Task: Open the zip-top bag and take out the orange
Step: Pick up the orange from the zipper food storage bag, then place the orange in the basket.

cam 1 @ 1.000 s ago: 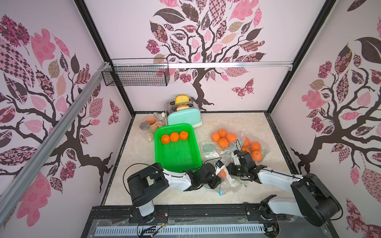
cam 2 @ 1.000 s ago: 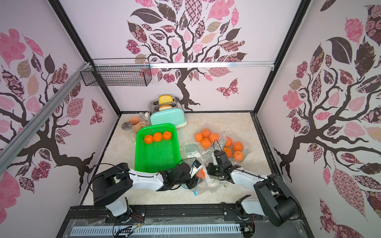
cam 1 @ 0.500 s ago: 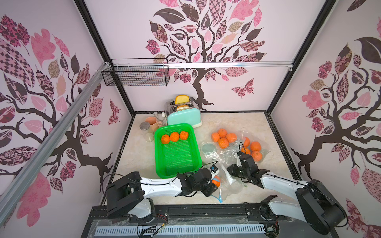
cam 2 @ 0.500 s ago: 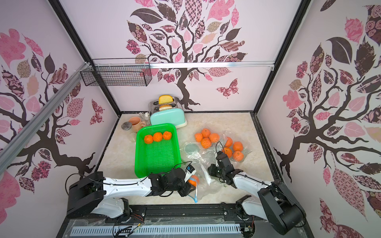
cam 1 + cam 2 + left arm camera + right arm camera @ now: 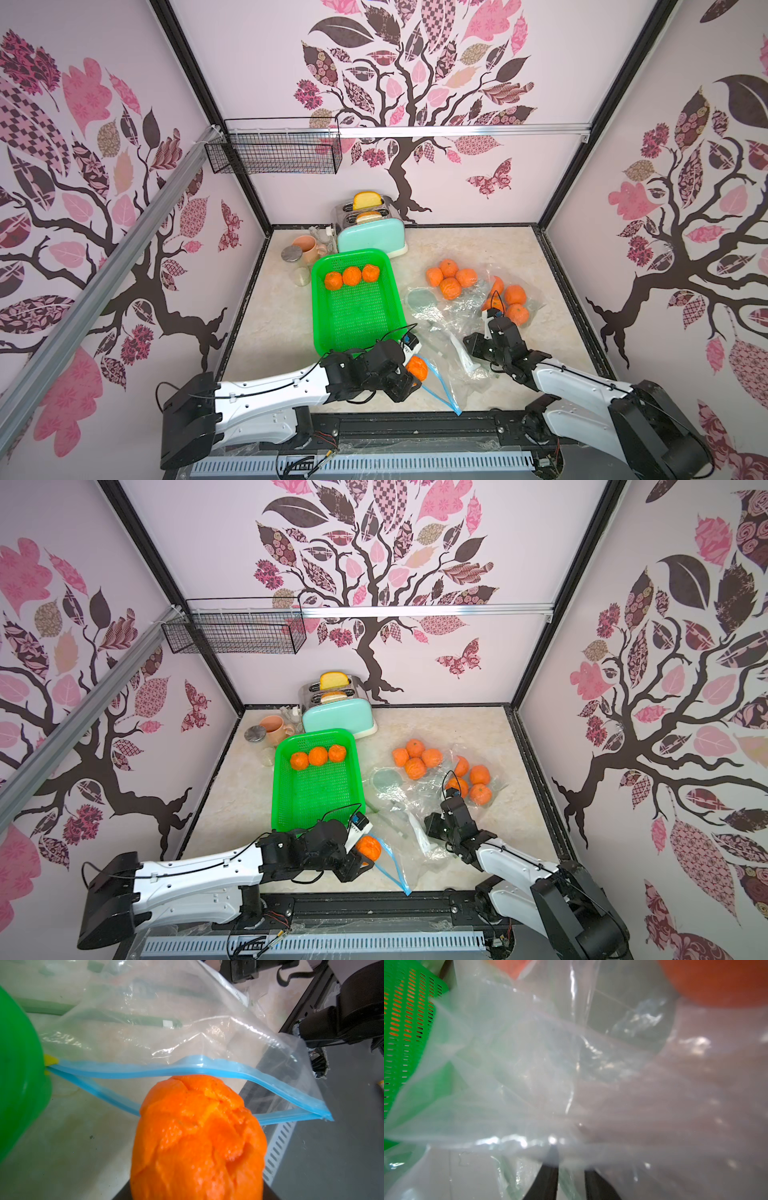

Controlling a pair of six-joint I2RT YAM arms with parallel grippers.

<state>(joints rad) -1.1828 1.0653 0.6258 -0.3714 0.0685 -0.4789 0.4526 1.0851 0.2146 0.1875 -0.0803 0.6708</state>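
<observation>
My left gripper will next lift the orange outward over the basket, then lower and release it on the basket's empty bottom short of the mug-side orange (image 5: pixel 333 302).
In both top views my left gripper (image 5: pixel 417 370) is shut on the orange (image 5: pixel 417 367) (image 5: pixel 368 847) near the table's front edge. The orange (image 5: pixel 197 1138) is just outside the open blue-zipped mouth of the clear zip-top bag (image 5: pixel 166 1032) (image 5: pixel 451 372). To the right, my right gripper (image 5: pixel 473 348) (image 5: pixel 432 828) rests low on the bag's far end. In the right wrist view its two dark fingers (image 5: pixel 548 1180) stand a little apart, and the bag film (image 5: pixel 550 1084) lies over their tips.
A green basket (image 5: pixel 357 320) holding three oranges stands just behind my left gripper. Loose oranges (image 5: pixel 451 278), bagged oranges (image 5: pixel 515 297) and crumpled empty bags (image 5: pixel 440 309) lie right of it. A mint toaster (image 5: pixel 372 239) and a mug (image 5: pixel 307 249) stand at the back.
My left gripper has pulled the orange leftward and toward the front edge, out of the bag's mouth. The right gripper has shifted slightly toward the front and its fingers have eased apart a little.
</observation>
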